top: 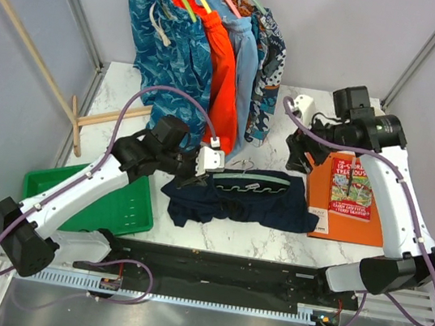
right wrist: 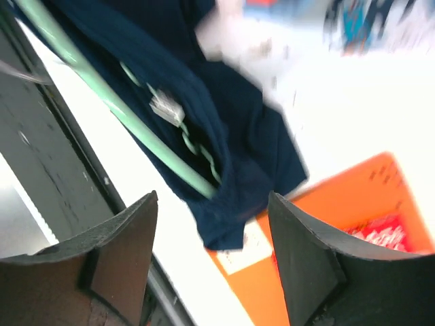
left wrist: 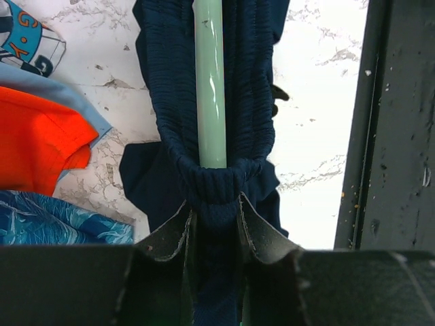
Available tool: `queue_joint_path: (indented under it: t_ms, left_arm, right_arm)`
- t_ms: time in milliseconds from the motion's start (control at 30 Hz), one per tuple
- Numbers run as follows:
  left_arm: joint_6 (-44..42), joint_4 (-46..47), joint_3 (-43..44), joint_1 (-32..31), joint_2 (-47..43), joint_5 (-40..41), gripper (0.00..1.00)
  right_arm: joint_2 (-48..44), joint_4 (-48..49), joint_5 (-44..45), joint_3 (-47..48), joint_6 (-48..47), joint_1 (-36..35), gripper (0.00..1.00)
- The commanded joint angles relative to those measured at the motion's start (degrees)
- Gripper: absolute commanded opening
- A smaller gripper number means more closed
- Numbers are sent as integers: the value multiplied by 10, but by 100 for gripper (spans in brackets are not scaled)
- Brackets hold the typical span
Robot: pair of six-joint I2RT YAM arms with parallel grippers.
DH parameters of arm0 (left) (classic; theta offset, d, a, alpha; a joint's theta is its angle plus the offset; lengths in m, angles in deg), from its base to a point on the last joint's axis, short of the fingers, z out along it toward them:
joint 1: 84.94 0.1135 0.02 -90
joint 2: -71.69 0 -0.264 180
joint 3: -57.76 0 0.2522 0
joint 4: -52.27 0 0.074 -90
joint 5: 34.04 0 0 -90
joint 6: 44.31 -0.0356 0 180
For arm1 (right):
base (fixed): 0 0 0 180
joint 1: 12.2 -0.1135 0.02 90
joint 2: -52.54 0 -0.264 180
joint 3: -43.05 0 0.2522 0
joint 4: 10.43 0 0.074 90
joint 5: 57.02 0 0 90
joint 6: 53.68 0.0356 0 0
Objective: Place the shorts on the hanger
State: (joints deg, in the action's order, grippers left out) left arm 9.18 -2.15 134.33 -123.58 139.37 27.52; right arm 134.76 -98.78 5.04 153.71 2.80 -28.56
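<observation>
The hanger's bare middle point(top: 252, 175) point(right wrist: 66, 51) is below my right gripper and to its left in the top view. My right gripper will lower its fingers there next and turn so they straddle the hanger's bar.
The dark navy shorts point(top: 236, 200) lie bunched on the marble table, draped round the pale mint-green hanger point(top: 249, 182). My left gripper point(top: 196, 179) is at their left end, shut on the shorts' waistband point(left wrist: 216, 187), with the hanger's bar point(left wrist: 211, 81) running straight away from the jaws. My right gripper point(top: 307, 153) is open and empty, hovering above the shorts' right end point(right wrist: 231, 142). The right wrist view is blurred and shows the hanger point(right wrist: 122, 112) threaded through the fabric.
Several garments hang on a rail at the back, among them teal patterned shorts point(top: 167, 36) and orange shorts point(top: 224, 74). An orange book point(top: 350, 195) lies right of the shorts. A green tray point(top: 125, 207) sits at the front left. A black strip runs along the near edge point(left wrist: 394, 136).
</observation>
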Motion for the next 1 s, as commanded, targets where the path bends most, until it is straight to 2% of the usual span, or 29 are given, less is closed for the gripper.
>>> queue_joint_path:
  t_ms: [0,100,133,233,333,467,567,767,800,867,933,967]
  left_arm:
    - [54,32,44,4,-14,-42,2]
    - [72,43,43,7,-13,-55,2]
    - [76,44,42,8,-11,-60,2]
    - [84,51,37,9,-6,-71,2]
    - [94,57,40,11,-4,-75,2]
    - [113,63,37,19,-8,-85,2]
    - [118,64,29,24,-15,-87,2]
    - [127,65,13,51,-39,-127,2]
    - [122,65,7,54,-48,-138,2]
    - [116,66,0,57,-58,-144,2]
    - [115,66,-8,59,-67,-148,2]
    - [115,66,-12,60,-69,-147,2]
  right_arm:
    - [6,-20,-120,68,-28,-5,73]
    - [-1,-3,-169,49,-35,-27,71]
    - [-6,33,-171,18,-31,-46,71]
    - [-27,126,-154,-41,-9,-93,72]
    - [-20,164,-122,-60,-19,-142,72]
    - [1,168,-104,-76,-44,-176,66]
    - [6,178,-91,-97,-56,-183,55]
    - [-4,171,-70,-125,-80,-184,56]
    - [-10,170,-68,-137,-86,-184,50]
    - [-14,168,-62,-145,-91,-183,47]
    - [-16,161,-65,-150,-104,-183,30]
    - [-16,161,-67,-151,-104,-183,16]
